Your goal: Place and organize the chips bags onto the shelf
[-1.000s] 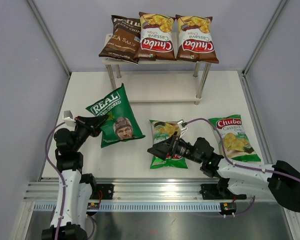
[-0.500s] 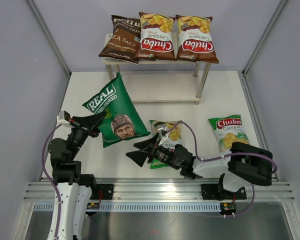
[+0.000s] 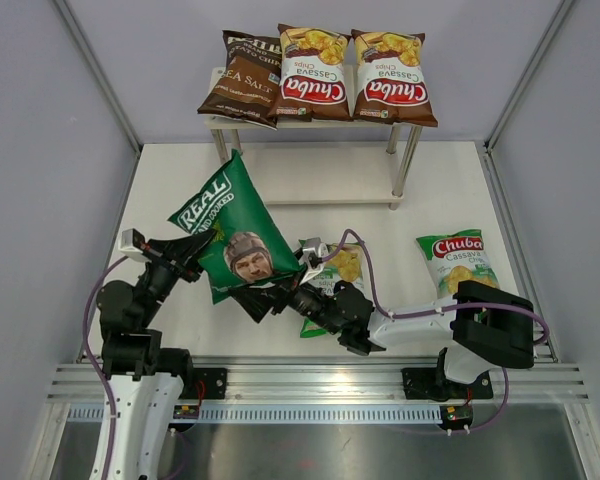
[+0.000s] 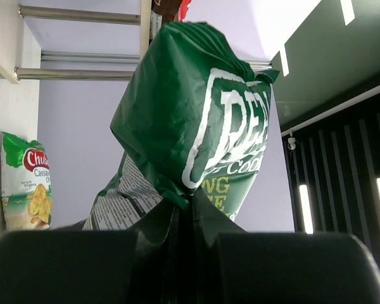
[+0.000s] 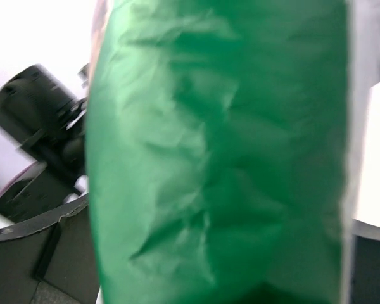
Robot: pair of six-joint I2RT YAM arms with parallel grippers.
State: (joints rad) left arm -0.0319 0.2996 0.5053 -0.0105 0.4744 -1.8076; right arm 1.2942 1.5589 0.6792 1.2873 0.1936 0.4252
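I need to move my right gripper gently outward and to the right in the top view, to close on the dark green bag's lower edge (image 3: 266,281) (image 5: 218,275). The spread fingers of that gripper are on both sides of it.
The dark green bag with a man's face (image 3: 238,238) hangs tilted above the table, lifted by its left edge. My left gripper (image 3: 193,256) is shut on that edge; in the left wrist view the bag (image 4: 196,120) rises from between my closed fingers (image 4: 158,253). My right gripper (image 3: 254,299) sits at the bag's lower right edge with its jaws spread; the bag (image 5: 221,158) fills the middle of the right wrist view, blurred, and the fingers show on either side of it. One green Chuba bag (image 3: 342,268) lies partly under my right arm. Another (image 3: 458,264) lies flat at the right.
The shelf (image 3: 315,178) stands at the back, its lower board bare. Its top board holds the Kettle bag (image 3: 242,78) and two brown-red Chuba bags (image 3: 315,75) (image 3: 390,80). Grey walls close in the left and right sides.
My left gripper has lifted the dark green bag up and tilted it. My right arm has swung left, off the green Chuba bag, to the lifted bag's lower edge.
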